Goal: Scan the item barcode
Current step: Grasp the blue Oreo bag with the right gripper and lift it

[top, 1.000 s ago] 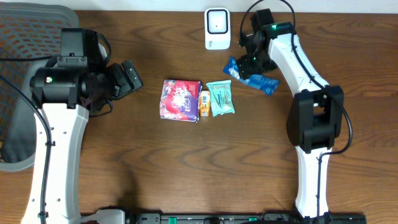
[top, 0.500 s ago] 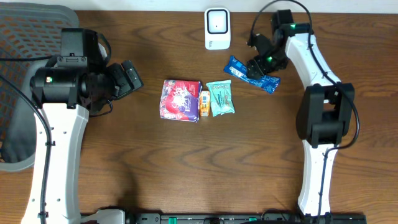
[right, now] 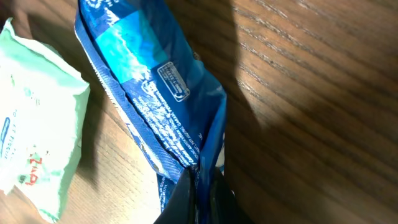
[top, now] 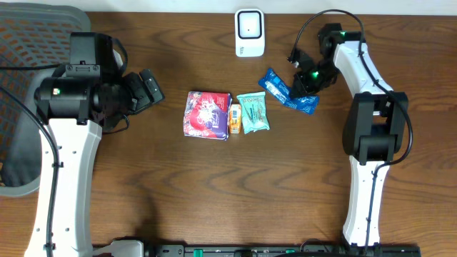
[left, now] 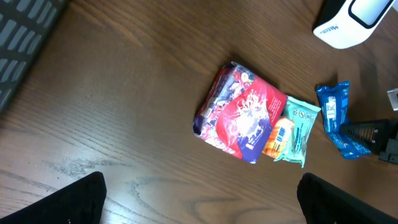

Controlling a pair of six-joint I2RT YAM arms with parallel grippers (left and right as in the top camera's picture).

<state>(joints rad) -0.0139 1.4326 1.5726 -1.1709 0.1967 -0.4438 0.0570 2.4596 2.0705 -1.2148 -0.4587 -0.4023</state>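
Observation:
Next, my right gripper needs to swing left in the overhead view to bare wood by the teal packet [top: 274,117], turn the blue packet over and release it.
A blue snack packet [top: 285,91] [right: 149,93] lies on the wooden table just right of the white barcode scanner [top: 249,32] [left: 354,22]. My right gripper [top: 303,84] [right: 199,193] is shut near the packet's middle, a fold of wrapper pinched between the two fingers. My left gripper [top: 146,89] [left: 202,205] hovers open and empty at the left, well short of the items. The blue packet [left: 339,121] also shows at the right of the left wrist view.
In the middle of the table lie a purple-red packet [top: 208,114] [left: 242,115], a small orange item [top: 234,119] [left: 278,137] and a teal packet [top: 253,113] [right: 34,118], side by side. A grey plastic basket [top: 28,28] stands at the far left.
My right gripper has swung to the middle of the blue packet and shut on its wrapper. The packet has shifted slightly right. The left arm has not moved.

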